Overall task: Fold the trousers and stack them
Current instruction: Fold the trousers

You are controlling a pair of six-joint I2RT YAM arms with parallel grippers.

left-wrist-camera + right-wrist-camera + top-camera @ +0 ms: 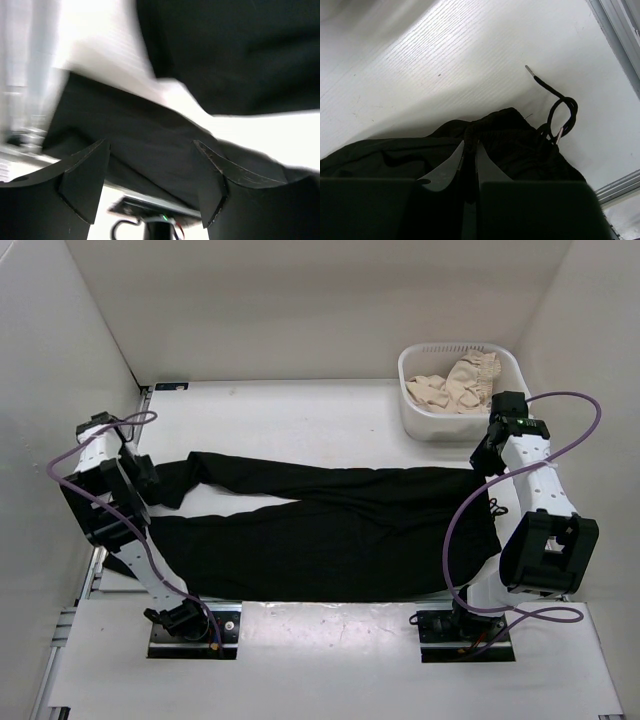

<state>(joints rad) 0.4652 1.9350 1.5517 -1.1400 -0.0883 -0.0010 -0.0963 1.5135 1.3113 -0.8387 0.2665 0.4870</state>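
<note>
My right gripper is pinching the waistband and needs to pull it back toward my base over the near end of the trousers' waist (483, 552) and release it, because the trouser legs still lie apart.
The black trousers (320, 525) lie spread across the table, waist at the right and both legs running left. My left gripper (150, 476) hovers at the leg ends on the left. In the left wrist view that gripper (150, 145) stands open, with the trouser leg (150, 125) lying loose beyond its fingers. My right gripper (484, 462) is at the waist end. The right wrist view shows this gripper (470, 146) shut on a pinched fold of the waistband (517, 142). The drawstring (561, 107) trails onto the table beside it.
A white basket (416, 418) holding beige frilly garments (455, 388) stands at the back right, just behind the right gripper. White walls enclose the table at left, right and back. Purple cables loop off both arms.
</note>
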